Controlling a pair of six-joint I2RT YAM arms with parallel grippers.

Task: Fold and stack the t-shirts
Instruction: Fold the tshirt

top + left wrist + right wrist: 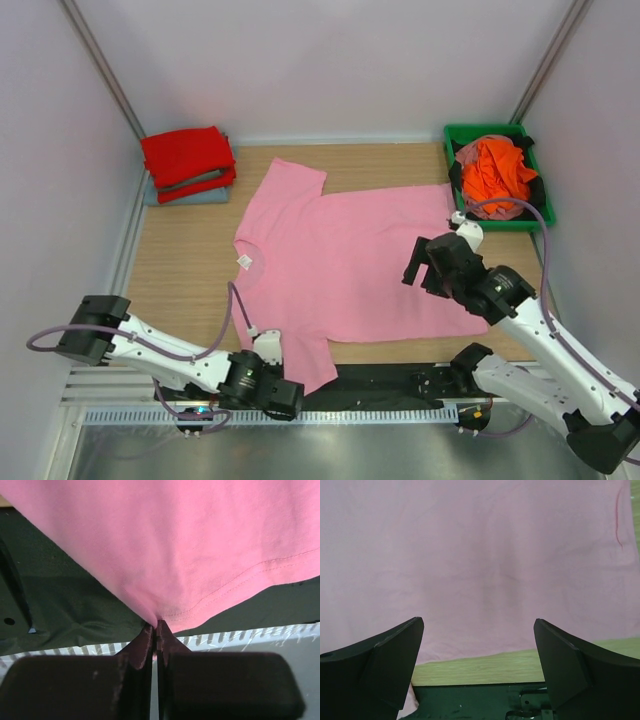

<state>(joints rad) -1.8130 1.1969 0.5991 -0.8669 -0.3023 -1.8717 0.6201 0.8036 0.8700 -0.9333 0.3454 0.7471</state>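
My right gripper turns and comes back and down next onto the t-shirt's near hem corner [482, 328], which lies free below it, to its right in the top view.
A light pink t-shirt [350, 265] lies spread flat across the wooden table, collar to the left. Its near sleeve hangs over the front edge. My left gripper [298, 392] is shut on that sleeve; in the left wrist view the tips [157, 625] pinch the pink fabric [200, 555] beside its hem. My right gripper [425, 265] hovers open above the shirt's right part, and the right wrist view shows its gap [477, 621] over pink cloth [480, 555] with nothing held. A folded red shirt [187, 155] rests on a grey-blue one [190, 196] at the back left. An orange shirt [495, 170] sits crumpled in the bin.
The green plastic bin [480, 130] stands at the back right with dark cloth around the orange shirt. A black mat [400, 375] and a slotted metal rail [350, 415] run along the near edge. Pale walls enclose the table on three sides.
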